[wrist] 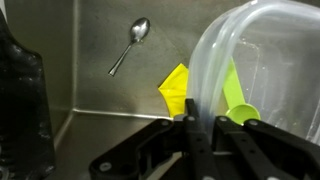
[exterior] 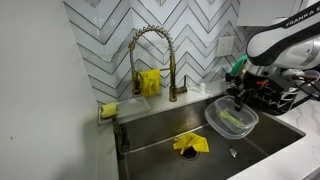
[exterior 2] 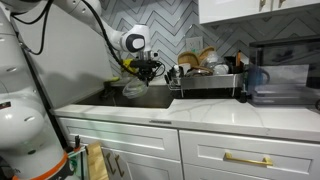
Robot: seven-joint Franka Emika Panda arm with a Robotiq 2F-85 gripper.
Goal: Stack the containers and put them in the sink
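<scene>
My gripper should next move down and over to the yellow cloth's edge near the spoon [exterior: 205, 147] and let go of the container, since that spot is below my gripper.
A clear plastic container [exterior: 231, 118] hangs over the sink basin [exterior: 170, 130], held by its rim in my gripper [exterior: 240, 95]. The gripper is shut on that rim. A lime green scoop [exterior: 236, 120] lies inside the container. In the wrist view the rim [wrist: 215, 60] runs between my fingers [wrist: 203, 128], and the green scoop [wrist: 240, 108] shows through the clear wall. In an exterior view the container [exterior 2: 133, 89] and gripper [exterior 2: 146, 70] sit above the sink edge. Whether it is a single container or a stack, I cannot tell.
A yellow cloth [exterior: 190, 144] and a metal spoon [wrist: 131, 42] lie on the sink floor. A brass faucet [exterior: 152, 60] rises behind the basin, with a yellow sponge [exterior: 108, 110] on the ledge. A dish rack [exterior 2: 205, 75] stands on the white counter [exterior 2: 200, 115].
</scene>
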